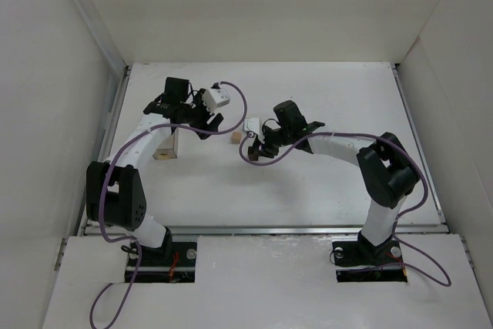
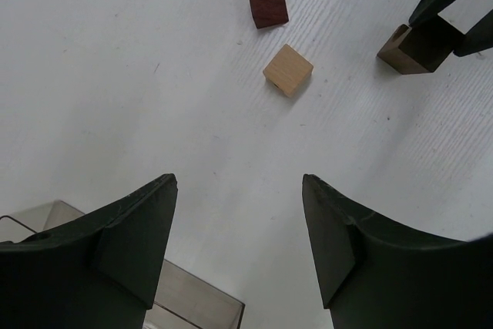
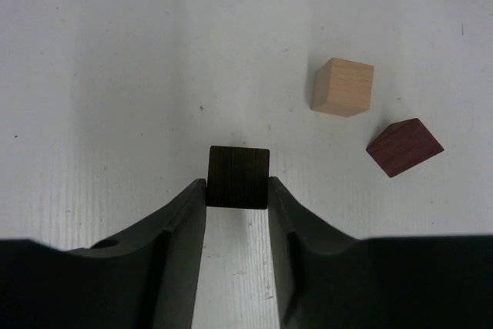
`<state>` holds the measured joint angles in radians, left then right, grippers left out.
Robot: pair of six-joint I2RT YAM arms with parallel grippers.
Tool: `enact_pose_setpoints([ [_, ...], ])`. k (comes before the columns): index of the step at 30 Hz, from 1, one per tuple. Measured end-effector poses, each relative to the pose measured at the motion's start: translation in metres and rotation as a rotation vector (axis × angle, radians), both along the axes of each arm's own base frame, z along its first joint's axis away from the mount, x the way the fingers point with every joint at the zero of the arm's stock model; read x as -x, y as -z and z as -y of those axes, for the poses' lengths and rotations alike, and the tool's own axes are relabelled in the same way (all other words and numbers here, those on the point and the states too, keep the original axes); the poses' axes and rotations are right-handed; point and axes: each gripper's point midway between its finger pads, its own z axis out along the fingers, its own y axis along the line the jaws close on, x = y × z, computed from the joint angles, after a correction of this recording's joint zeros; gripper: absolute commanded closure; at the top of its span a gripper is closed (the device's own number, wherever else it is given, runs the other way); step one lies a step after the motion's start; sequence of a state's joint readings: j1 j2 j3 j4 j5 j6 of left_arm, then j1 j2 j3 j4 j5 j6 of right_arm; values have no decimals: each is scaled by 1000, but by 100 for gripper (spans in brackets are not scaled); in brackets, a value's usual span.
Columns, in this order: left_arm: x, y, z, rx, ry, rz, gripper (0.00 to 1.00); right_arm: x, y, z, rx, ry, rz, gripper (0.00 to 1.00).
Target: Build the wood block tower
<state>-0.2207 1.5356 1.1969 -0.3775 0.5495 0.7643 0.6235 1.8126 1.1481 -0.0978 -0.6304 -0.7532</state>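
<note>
My left gripper moves down and to the right in the top view next, turning square to the skewed pale tan cube [image 1: 236,137] [image 2: 288,71], which lies below on that side.
My right gripper [image 3: 237,184] is shut on the dark brown block [image 3: 239,177], holding it by two opposite sides low over the table; the block also shows in the left wrist view [image 2: 420,45] and from above [image 1: 253,152]. The pale tan cube [image 3: 343,86] lies on the table just beyond it to the right, and shows too in the left wrist view [image 2: 288,69] and from above [image 1: 234,138]. The maroon pointed piece [image 3: 404,146] lies on its side next to the cube [image 2: 267,5]. My left gripper [image 2: 239,181] is open and empty, raised a little short of the blocks [image 1: 209,124].
A clear rectangular plastic box [image 1: 166,146] stands under my left arm, left of the blocks; its corner shows between my left fingers [image 2: 196,298]. White walls enclose the white table [image 1: 323,98] on the left, back and right.
</note>
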Motion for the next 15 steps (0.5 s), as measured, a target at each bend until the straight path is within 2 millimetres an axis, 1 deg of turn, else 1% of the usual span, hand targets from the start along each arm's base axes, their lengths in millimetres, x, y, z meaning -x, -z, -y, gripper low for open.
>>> enact_pose_setpoints([
  [2,0,0,0,-6,8,7,38,1,0,0,0,4,-8,48],
  [3,-1,0,0,-8,12,10,36,1,0,0,0,5,-10,46],
  [4,-1,0,0,-11,15,13,36,1,1,0,-1,8,-14,30],
  [5,-1,1,-1,-15,21,15,36,1,1,0,-2,10,-19,23],
  [6,-1,2,-1,-19,26,17,36,2,1,0,-2,13,-23,11],
  [7,-2,4,-1,-23,31,14,36,2,1,0,-4,16,-29,7],
  [9,-3,12,-1,-33,43,3,35,2,0,-1,-9,17,-33,6],
  [13,-5,33,2,-54,87,-53,35,3,-3,-1,-21,29,-48,6],
  [15,-7,41,5,-68,122,-69,35,8,-11,2,-38,29,-50,6],
])
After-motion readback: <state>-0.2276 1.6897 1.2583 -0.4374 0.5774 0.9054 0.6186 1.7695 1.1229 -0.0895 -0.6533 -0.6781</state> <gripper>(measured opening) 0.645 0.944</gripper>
